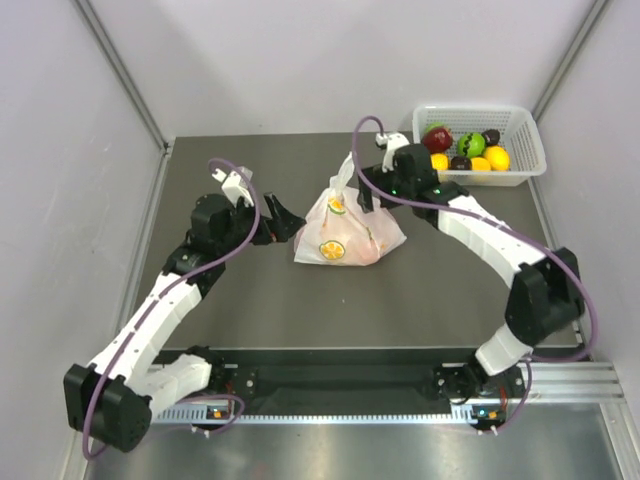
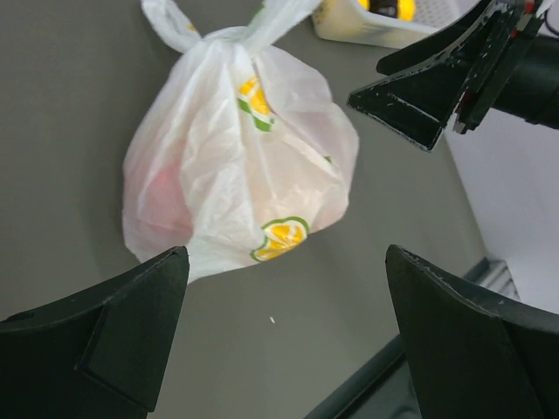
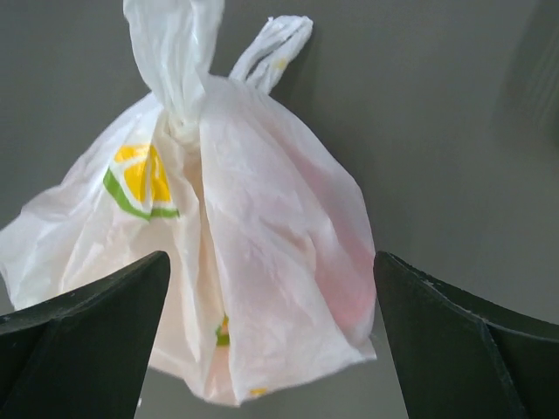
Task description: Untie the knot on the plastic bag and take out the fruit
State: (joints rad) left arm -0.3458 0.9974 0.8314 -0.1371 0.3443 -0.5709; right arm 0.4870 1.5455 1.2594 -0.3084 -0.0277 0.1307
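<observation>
My right gripper must next go down and left in the top view, onto the gathered plastic by the bag's knot.
The plastic bag sits tied on the dark table, white with citrus slice prints, its knot on top and two handle ends sticking up. The fruit shows only as a reddish blur through the plastic. My left gripper is open just left of the bag, apart from it. In the left wrist view the bag lies ahead of the left gripper. My right gripper is open beside the knot on the right. In the right wrist view the bag fills the gap of the right gripper, and the knot lies beyond.
A white basket at the back right corner holds a dark red apple, a green fruit, yellow and dark fruits. Grey walls close in the table on three sides. The right gripper's fingers show in the left wrist view.
</observation>
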